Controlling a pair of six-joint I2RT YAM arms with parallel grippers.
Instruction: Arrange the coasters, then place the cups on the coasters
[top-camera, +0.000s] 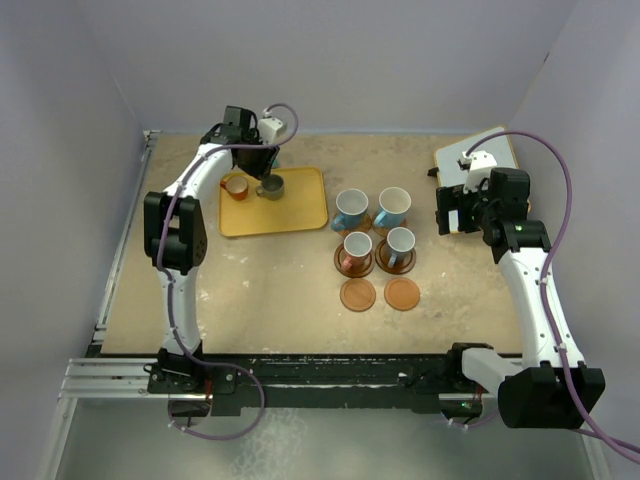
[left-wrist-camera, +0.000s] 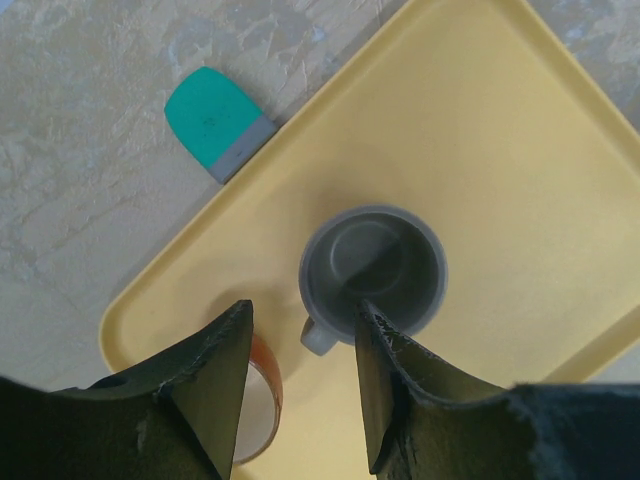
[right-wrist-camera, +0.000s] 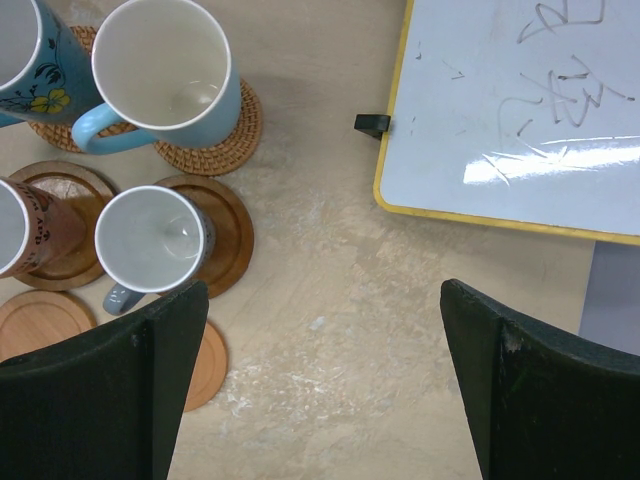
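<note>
The gap between the left gripper's fingers already frames the grey cup's rim, so the left gripper needs to lower its fingers on both sides of the grey cup's side (top-camera: 262, 185) (left-wrist-camera: 307, 298) beside the cup's handle below and close.
On the yellow tray (top-camera: 300, 210) stand a grey cup (top-camera: 271, 187) (left-wrist-camera: 373, 265) and an orange-brown cup (top-camera: 235, 186) (left-wrist-camera: 264, 400). My left gripper (top-camera: 262, 172) (left-wrist-camera: 303, 310) hangs over them, partly open. Its jaws frame the grey cup's handle and near rim, and nothing is clamped. Two light blue cups (top-camera: 350, 208) (top-camera: 392, 207) and two smaller cups (top-camera: 357, 250) (top-camera: 400, 243) sit on coasters. Two plain coasters (top-camera: 358, 295) (top-camera: 402, 293) lie bare in front of them. My right gripper (top-camera: 455, 210) (right-wrist-camera: 322, 295) is wide open over bare table, to the right of the cups.
A small green object (left-wrist-camera: 218, 122) lies on the table just off the tray's edge. A yellow-framed whiteboard (top-camera: 478, 160) (right-wrist-camera: 520, 110) lies at the back right, with a small black clip (right-wrist-camera: 372, 124) beside it. Walls enclose the table on three sides.
</note>
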